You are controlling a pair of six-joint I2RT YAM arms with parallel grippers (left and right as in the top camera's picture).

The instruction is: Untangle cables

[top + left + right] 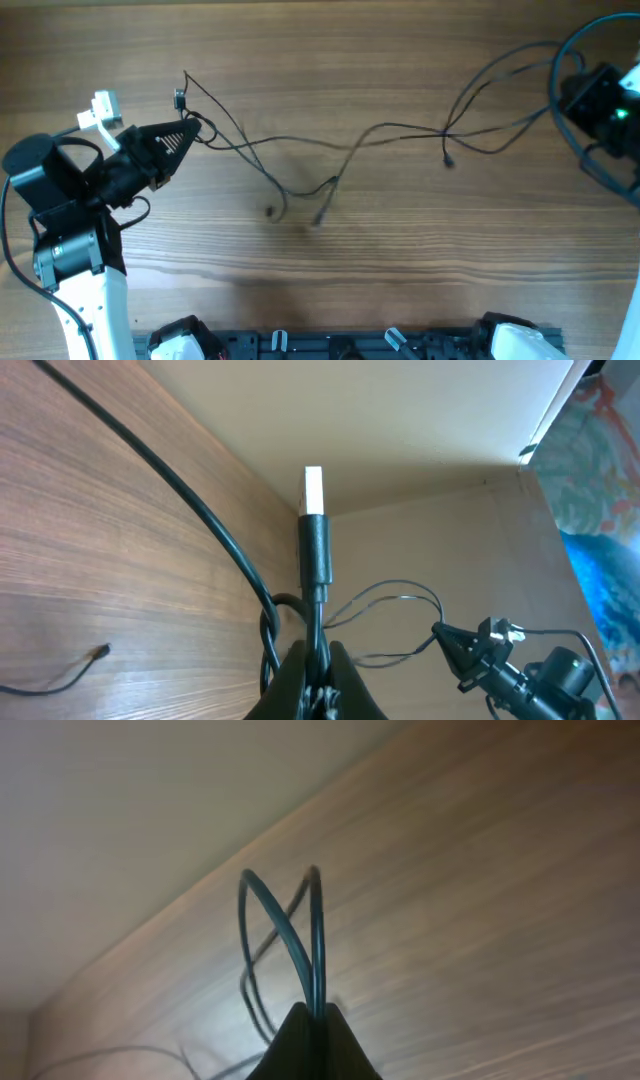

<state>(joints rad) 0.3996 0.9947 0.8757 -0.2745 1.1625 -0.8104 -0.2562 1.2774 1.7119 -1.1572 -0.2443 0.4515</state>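
Note:
The cables stay crossed when stretched between my grippers, so I will move my right gripper to the left in the overhead view, toward the crossing parts of the cables, and let go of them.
Thin black cables (350, 150) stretch across the wooden table between my two grippers, crossing and twisting near the middle. Loose plug ends lie at the centre (319, 217), beside it (270, 210) and further right (447, 160). My left gripper (190, 135) is shut on the cables' left end. In the left wrist view its jaws (318, 655) pinch a cord just below a black plug with a pale tip (314, 525). My right gripper (570, 92) at the far right is shut on the cables. In the right wrist view its jaws (315, 1012) clamp looping strands (290, 925).
A thicker black cable (180, 490) runs across the left wrist view. The right arm's own thick cable arcs at the top right (590, 30). A dark fixture (340, 345) lies along the table's front edge. The right arm shows in the left wrist view (500, 660).

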